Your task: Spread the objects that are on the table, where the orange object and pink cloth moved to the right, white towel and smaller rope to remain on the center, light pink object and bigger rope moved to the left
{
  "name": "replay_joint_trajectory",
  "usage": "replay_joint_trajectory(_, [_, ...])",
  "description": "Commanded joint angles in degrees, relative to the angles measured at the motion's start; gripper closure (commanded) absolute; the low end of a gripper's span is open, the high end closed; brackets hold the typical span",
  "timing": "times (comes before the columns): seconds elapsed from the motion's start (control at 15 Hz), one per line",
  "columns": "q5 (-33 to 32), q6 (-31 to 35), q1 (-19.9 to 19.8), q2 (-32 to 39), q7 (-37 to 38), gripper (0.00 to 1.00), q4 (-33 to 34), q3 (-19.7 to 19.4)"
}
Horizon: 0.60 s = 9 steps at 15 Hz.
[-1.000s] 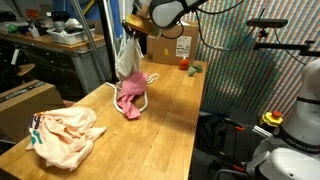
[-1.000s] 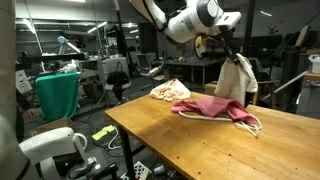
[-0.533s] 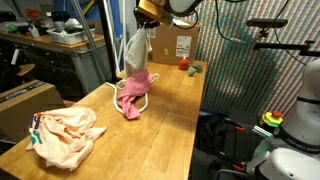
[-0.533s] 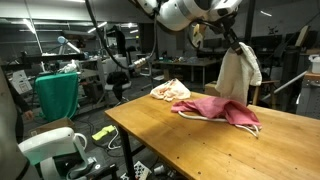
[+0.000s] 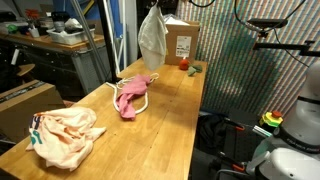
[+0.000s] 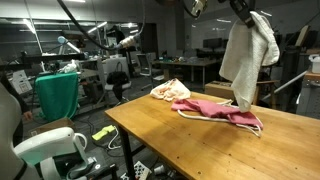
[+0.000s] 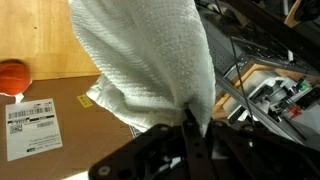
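Clear bare wood beside the pink cloth and rope lies below and back from my gripper, so next my gripper should draw back, lower the towel there and release.
My gripper (image 7: 191,118) is shut on the top of the white towel (image 7: 150,60) and holds it high above the table. The towel hangs free in both exterior views (image 5: 153,35) (image 6: 248,55), and its lower edge is above the pink cloth (image 5: 129,98) (image 6: 215,110). A white rope (image 5: 141,80) (image 6: 254,125) lies looped around the pink cloth. The light pink object (image 5: 62,135) (image 6: 170,90) is bunched at one end of the table. The orange object (image 5: 183,64) (image 7: 12,77) sits at the other end. In the exterior views the gripper is cut off by the top edge.
A cardboard box (image 5: 179,42) (image 7: 40,130) stands beside the orange object, with a small green thing (image 5: 195,68) next to it. The wooden table (image 5: 165,130) (image 6: 170,140) is long and narrow. A metal pole (image 5: 100,45) stands along one side.
The gripper has lifted the white towel well upward, off the pink cloth. It has also carried it a little toward the box end. The other things have not moved.
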Motion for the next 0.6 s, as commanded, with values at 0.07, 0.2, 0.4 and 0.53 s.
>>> replay_joint_trajectory(0.07, [2.3, -2.6, -4.7, -4.1, -4.0, 0.94, -1.4, 3.7])
replay_joint_trajectory(0.2, [4.7, -4.1, -5.4, -4.6, -7.1, 0.94, -1.8, 4.1])
replay_joint_trajectory(0.4, [9.7, -8.0, -5.4, -5.2, -14.5, 0.94, -3.2, 4.3])
replay_joint_trajectory(0.53, [12.5, -11.9, -5.5, -5.7, -19.0, 0.94, -4.0, 4.4])
